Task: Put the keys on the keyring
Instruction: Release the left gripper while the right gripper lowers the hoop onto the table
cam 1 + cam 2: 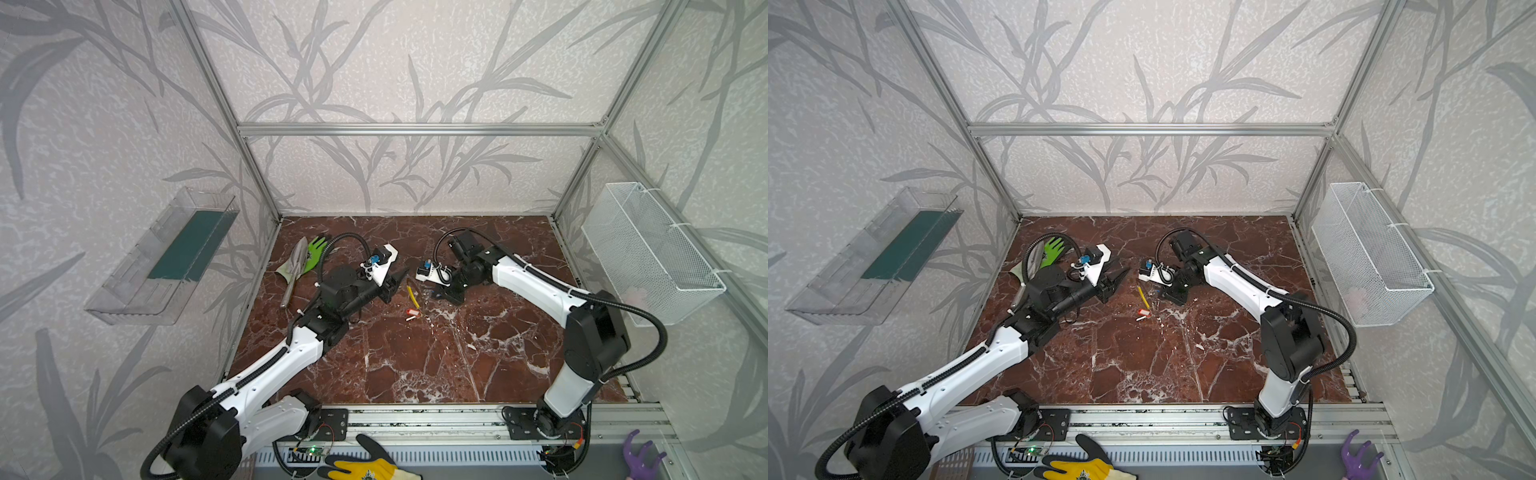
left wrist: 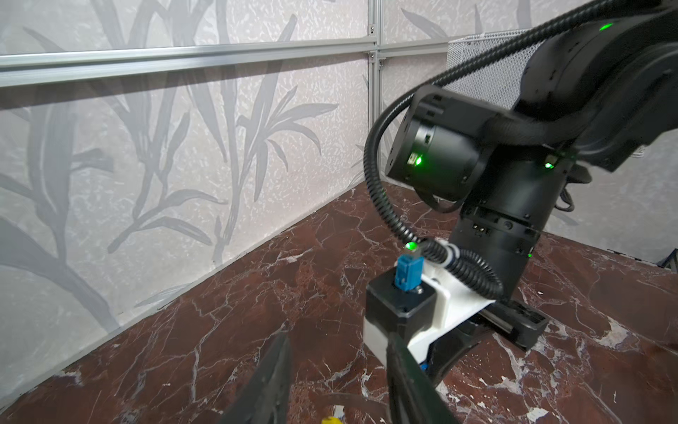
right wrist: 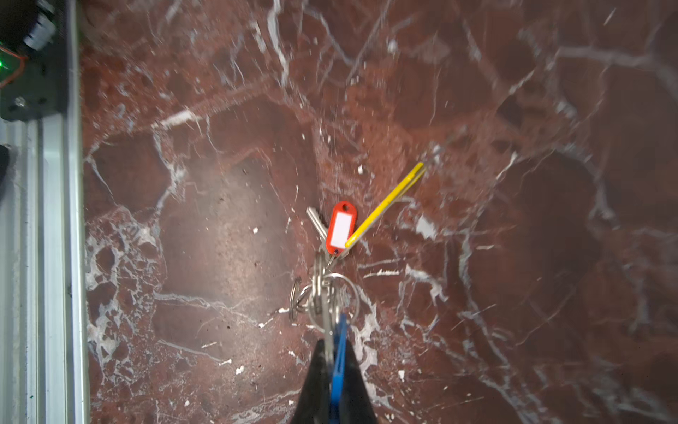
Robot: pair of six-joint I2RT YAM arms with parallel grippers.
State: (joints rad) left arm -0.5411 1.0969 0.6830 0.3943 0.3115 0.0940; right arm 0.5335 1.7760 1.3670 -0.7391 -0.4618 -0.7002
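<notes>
My right gripper will next move down and back to release the blue tag on the bare marble floor, as that spot is below it, nearer my base.
My right gripper is shut on the blue tag and its silvery key, holding them just over the marble floor. Small split rings bunch in front of its tips. Beyond them lies the red-orange tag with its key. The keyring's yellow arc ends at that tag; whether it is threaded I cannot tell. In both top views the yellow arc lies between the arms. My left gripper stands open above the marble floor, holding nothing.
A green glove and a trowel lie at the back left. A white mesh basket hangs on the right wall, a clear bin on the left. A yellow glove rests past the front rail.
</notes>
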